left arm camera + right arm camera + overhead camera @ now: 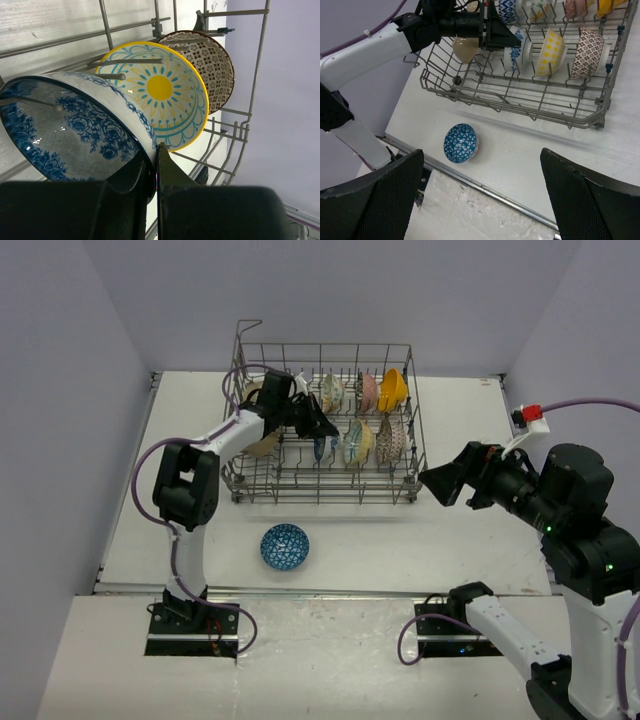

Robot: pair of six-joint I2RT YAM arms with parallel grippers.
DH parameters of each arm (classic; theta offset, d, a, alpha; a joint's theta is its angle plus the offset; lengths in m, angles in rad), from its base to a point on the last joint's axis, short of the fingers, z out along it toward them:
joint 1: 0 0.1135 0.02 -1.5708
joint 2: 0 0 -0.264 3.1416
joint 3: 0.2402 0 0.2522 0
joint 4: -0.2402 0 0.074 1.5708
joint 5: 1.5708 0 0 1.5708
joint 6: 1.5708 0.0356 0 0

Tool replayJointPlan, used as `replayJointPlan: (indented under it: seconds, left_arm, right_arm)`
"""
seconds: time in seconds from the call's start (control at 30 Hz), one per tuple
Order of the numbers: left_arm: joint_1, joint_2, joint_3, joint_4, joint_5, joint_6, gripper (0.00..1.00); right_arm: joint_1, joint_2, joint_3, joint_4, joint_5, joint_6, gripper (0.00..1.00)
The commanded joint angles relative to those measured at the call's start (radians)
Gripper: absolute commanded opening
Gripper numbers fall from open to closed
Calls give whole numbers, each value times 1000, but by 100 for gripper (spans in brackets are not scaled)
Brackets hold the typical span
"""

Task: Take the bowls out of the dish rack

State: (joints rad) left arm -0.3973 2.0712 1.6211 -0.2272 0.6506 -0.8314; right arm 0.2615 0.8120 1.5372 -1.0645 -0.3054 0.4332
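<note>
The left gripper of the robot will next go up from the rack (pixel 330 498), then back and down, to let go of the white bowl inside the blue triangle-pattern bowl (pixel 285 546), because that bowl is empty.
The grey wire dish rack (pixel 330 498) stands at the back middle of the table and holds several bowls on edge. My left gripper (pixel 322 428) reaches into it and is shut on the rim of a white bowl with blue flowers (pixel 75 130); its fingertips (pixel 165 155) pinch the bowl's wall. Behind that bowl stand a yellow sun-pattern bowl (pixel 160 90) and a brown patterned bowl (pixel 215 65). A blue triangle-pattern bowl (pixel 285 546) lies on the table in front of the rack, also in the right wrist view (pixel 461 143). My right gripper (pixel 440 483) is open wide and empty, right of the rack.
In the rack's back row stand a green patterned bowl (pixel 331 392), a pinkish bowl (pixel 369 392) and an orange-yellow bowl (pixel 393 390). A beige bowl (pixel 262 443) sits at the rack's left end under my left arm. The table's metal front edge (pixel 485 187) runs near the blue bowl.
</note>
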Motion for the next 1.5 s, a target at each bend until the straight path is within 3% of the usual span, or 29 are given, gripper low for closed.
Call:
replayJointPlan:
  seconds: [0.0, 0.93, 1.47]
  left_arm:
    - [31, -97, 13, 75, 50, -28, 0]
    - [49, -250, -43, 209, 107, -199, 0]
    - [54, -283, -76, 442, 123, -377, 0]
  right_arm:
    - [-1, 12, 32, 40, 0, -11, 99]
    - [-1, -2, 38, 43, -8, 1, 99]
    - [-1, -20, 21, 44, -11, 13, 99]
